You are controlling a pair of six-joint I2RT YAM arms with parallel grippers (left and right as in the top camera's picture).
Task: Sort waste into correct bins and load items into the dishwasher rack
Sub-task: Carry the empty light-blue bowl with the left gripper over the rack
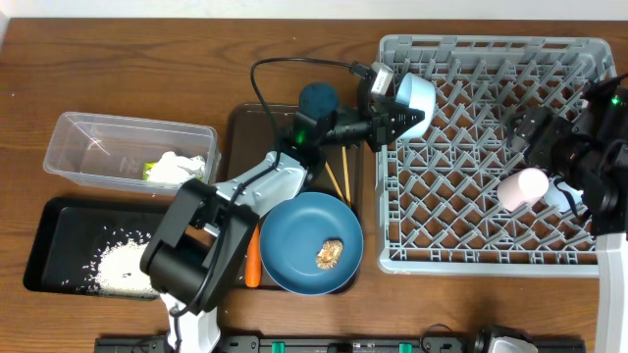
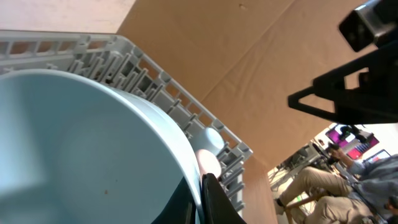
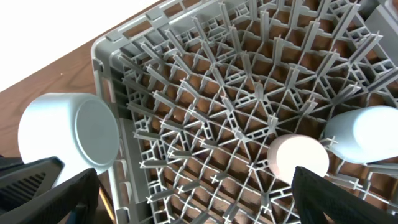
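Note:
My left gripper should next move the pale bowl (image 1: 418,94) to the right in the overhead view, over the rack's empty wires, to let go of it, because the bowl still sticks out over the rack's edge.
My left gripper (image 1: 400,114) is shut on the rim of the pale bowl (image 1: 418,94), holding it tilted over the left edge of the grey dishwasher rack (image 1: 491,257). In the left wrist view the bowl (image 2: 93,143) fills the lower left of the frame, with my fingers (image 2: 208,199) pinching its rim. My right gripper (image 1: 538,142) is open and empty above the rack (image 3: 236,106), near the pink cup (image 1: 523,188) and the light blue cup (image 1: 561,198) lying there. The blue plate (image 1: 299,235) holds a brownish scrap (image 1: 329,253). The carrot (image 1: 253,259) and chopsticks (image 1: 340,176) lie on the brown tray.
The clear tub (image 1: 98,142) at the left holds the crumpled wrapper (image 1: 177,167). The black tray (image 1: 59,230) in front of it holds white rice (image 1: 123,265). The brown serving tray (image 1: 245,127) sits between the bins and the rack. My left arm spans it.

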